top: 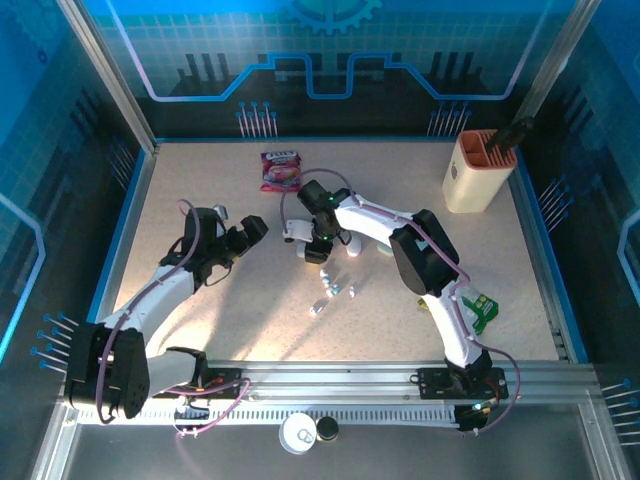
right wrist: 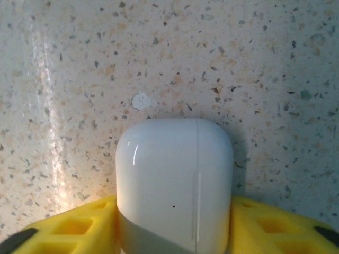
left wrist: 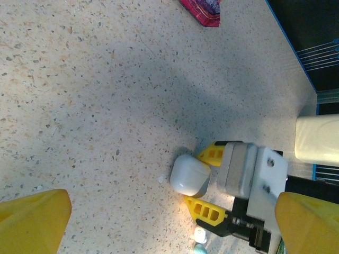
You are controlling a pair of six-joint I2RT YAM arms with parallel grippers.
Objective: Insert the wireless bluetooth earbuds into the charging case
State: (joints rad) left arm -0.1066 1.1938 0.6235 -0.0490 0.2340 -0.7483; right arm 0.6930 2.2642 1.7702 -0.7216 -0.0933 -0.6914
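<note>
I should tilt my left gripper level next and reach over to straddle the charging case's loose end (top: 300, 250) (left wrist: 181, 173), because it sticks out of the right gripper's fingers across from my left gripper.
The white charging case (right wrist: 174, 185) lies closed on the speckled table, with the yellow fingers (right wrist: 63, 233) of my right gripper (right wrist: 174, 233) pressed against both of its sides. From above, the charging case (top: 297, 235) and right gripper (top: 304, 239) are at mid-table. The left wrist view has the case (left wrist: 189, 173) between those fingers. Tiny white and pale-blue earbuds (top: 331, 286) lie loose just in front, and two earbuds (left wrist: 199, 234) lie beside the right gripper. My left gripper (top: 255, 229) hovers open to the left, apart from the case, its fingers (left wrist: 34, 219) wide and empty.
A pink snack packet (top: 281, 170) lies at the back. A beige holder (top: 477, 172) stands at the back right. A pale-blue rounded case (top: 384, 244) sits under the right arm. A green object (top: 482, 311) lies at the right. A white lid (top: 298, 433) rests below the front rail.
</note>
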